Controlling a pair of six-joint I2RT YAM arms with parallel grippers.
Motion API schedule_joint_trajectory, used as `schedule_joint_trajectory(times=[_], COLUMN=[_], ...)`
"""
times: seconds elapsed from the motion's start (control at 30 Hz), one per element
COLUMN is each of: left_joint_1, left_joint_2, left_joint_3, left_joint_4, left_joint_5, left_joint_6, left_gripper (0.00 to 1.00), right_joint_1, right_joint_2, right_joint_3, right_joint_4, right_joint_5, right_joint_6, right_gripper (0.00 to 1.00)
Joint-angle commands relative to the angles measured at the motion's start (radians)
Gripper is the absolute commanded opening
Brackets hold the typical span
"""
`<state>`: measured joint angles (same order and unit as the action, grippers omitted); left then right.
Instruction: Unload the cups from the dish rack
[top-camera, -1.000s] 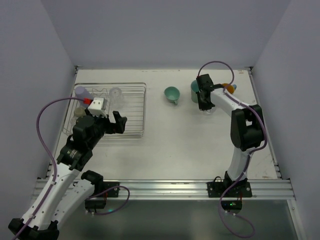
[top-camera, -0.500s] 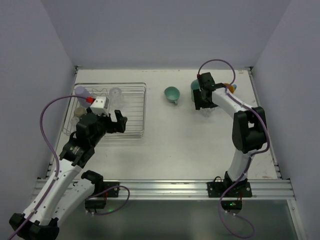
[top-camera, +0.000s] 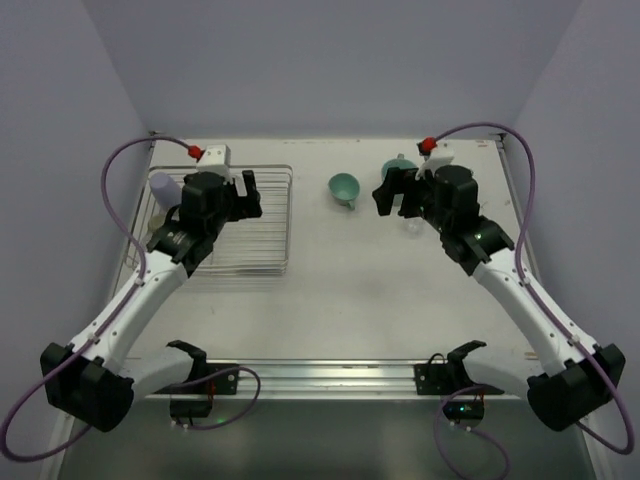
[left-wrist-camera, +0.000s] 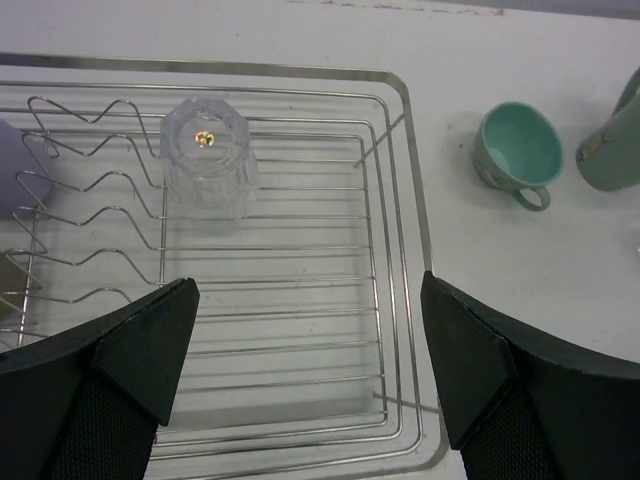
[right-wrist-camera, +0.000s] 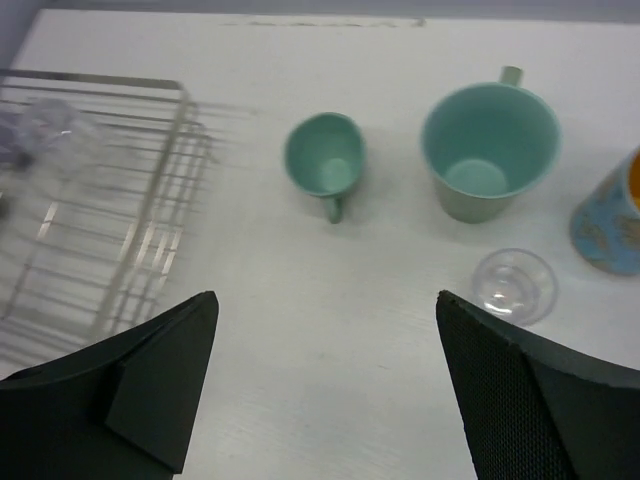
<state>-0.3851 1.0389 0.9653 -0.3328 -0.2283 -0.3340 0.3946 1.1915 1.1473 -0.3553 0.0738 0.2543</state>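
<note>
The upturned clear glass (left-wrist-camera: 205, 160) is by the rack's far edge, beyond my open fingers, so my left gripper will next move outward and down, fingers either side of it.
The dish rack (top-camera: 262, 250) (left-wrist-camera: 300, 330) lies at the table's left. An upturned clear glass (left-wrist-camera: 205, 160) stands in it, and a lavender cup (top-camera: 162, 185) lies at its far left. My left gripper (top-camera: 252, 193) (left-wrist-camera: 308, 300) hovers open over the rack's right half, with nothing between its fingers. On the table stand a small mint cup (top-camera: 343, 187) (right-wrist-camera: 325, 160), a large mint mug (right-wrist-camera: 488, 145), a blue mug with orange inside (right-wrist-camera: 610, 215) and a clear glass (right-wrist-camera: 515, 285). My right gripper (top-camera: 385, 190) (right-wrist-camera: 328, 320) hangs open and empty above the table, near these cups.
The rack's upright wavy prongs (left-wrist-camera: 90, 200) stand along its left side. White walls close the table at the back and both sides. Purple cables loop over both arms. A metal rail (top-camera: 330, 375) runs along the near edge.
My right gripper has opened, let go of the clear glass on the table and pulled back from it. My left arm has swung forward over the rack.
</note>
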Motion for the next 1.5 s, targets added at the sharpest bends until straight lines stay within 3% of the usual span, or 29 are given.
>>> schedule_joint_trajectory(times=[0.0, 0.2, 0.43, 0.8, 1.07, 1.17, 1.33, 1.47], left_joint_1=[0.009, 0.034, 0.077, 0.175, 0.180, 0.180, 0.180, 0.178], left_joint_2=[0.163, 0.376, 0.539, 0.745, 0.826, 0.829, 0.787, 0.681], left_joint_3=[0.090, 0.199, 0.295, 0.343, 0.357, 0.354, 0.325, 0.328], left_joint_4=[0.067, 0.141, 0.219, 0.265, 0.299, 0.301, 0.310, 0.278], left_joint_5=[-0.129, -0.321, -0.325, -0.178, -0.092, -0.089, -0.103, -0.088], left_joint_6=[-0.043, 0.013, 0.073, 0.138, 0.156, 0.145, 0.124, 0.110], left_gripper=[1.00, 1.00, 1.00, 1.00, 1.00, 0.92, 0.62, 0.46], right_joint_1=[0.090, 0.139, 0.142, 0.148, 0.164, 0.171, 0.181, 0.199], right_joint_2=[-0.079, -0.164, -0.168, -0.150, -0.113, -0.106, -0.098, -0.081], right_joint_3=[-0.142, -0.283, -0.351, -0.350, -0.333, -0.328, -0.316, -0.304], right_joint_4=[0.226, 0.334, 0.392, 0.411, 0.417, 0.417, 0.417, 0.438], right_joint_5=[-0.140, -0.279, -0.358, -0.399, -0.402, -0.396, -0.388, -0.378], right_joint_6=[0.112, 0.169, 0.180, 0.181, 0.183, 0.184, 0.191, 0.227], right_gripper=[0.93, 0.99, 0.99, 0.99, 0.99, 0.99, 0.99, 0.99])
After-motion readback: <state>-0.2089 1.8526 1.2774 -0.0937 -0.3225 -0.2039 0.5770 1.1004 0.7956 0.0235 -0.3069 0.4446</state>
